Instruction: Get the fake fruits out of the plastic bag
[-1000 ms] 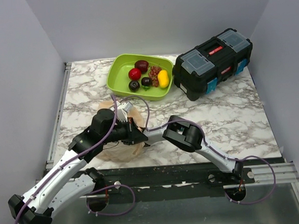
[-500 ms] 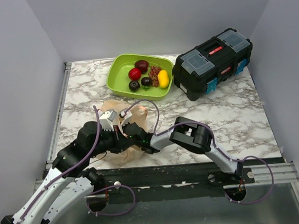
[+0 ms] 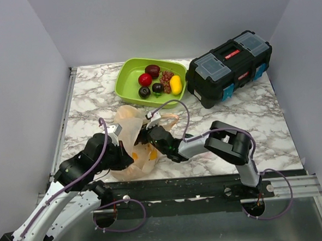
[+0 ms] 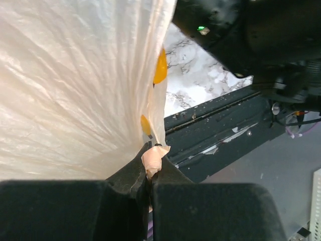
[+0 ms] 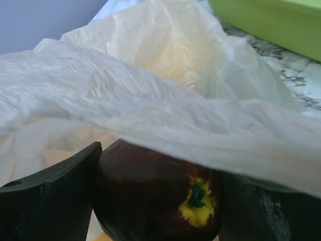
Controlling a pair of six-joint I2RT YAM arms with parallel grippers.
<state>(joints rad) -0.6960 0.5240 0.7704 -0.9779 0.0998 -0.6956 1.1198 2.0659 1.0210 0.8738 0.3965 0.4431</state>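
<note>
Next, my right gripper will rise from the bag (image 3: pixel 130 128), go outward over the tray's fruit-free end (image 3: pixel 128 84), lower and release the purple fruit.
The pale-orange plastic bag (image 3: pixel 130 128) lies crumpled at the table's near left. My left gripper (image 3: pixel 125 155) is shut on a pinched fold of the plastic bag's edge (image 4: pixel 154 159). My right gripper (image 3: pixel 146 136) reaches into the bag's mouth and is shut on a dark purple fruit (image 5: pixel 155 193) with a yellow patch and green stem, half under the plastic bag (image 5: pixel 165 115). Orange-yellow printed patches (image 3: pixel 144 152) show on the bag, and on the plastic in the left wrist view (image 4: pixel 160 68). Several fruits lie in the lime-green tray (image 3: pixel 126 73): red (image 3: pixel 145 79), dark ones (image 3: pixel 152 71), grape bunch (image 3: pixel 166 78), yellow (image 3: pixel 176 84).
A black toolbox (image 3: pixel 229 67) with blue latches stands at the back right, next to the tray. The metal rail (image 3: pixel 209 186) runs along the table's near edge. Marble tabletop (image 3: pixel 254 125) stretches to the right of the arms.
My left gripper has pulled the bag's edge back toward the near left. My right arm has swung right, its gripper drawing back toward the bag's mouth. The bag has opened, showing orange print on the plastic.
</note>
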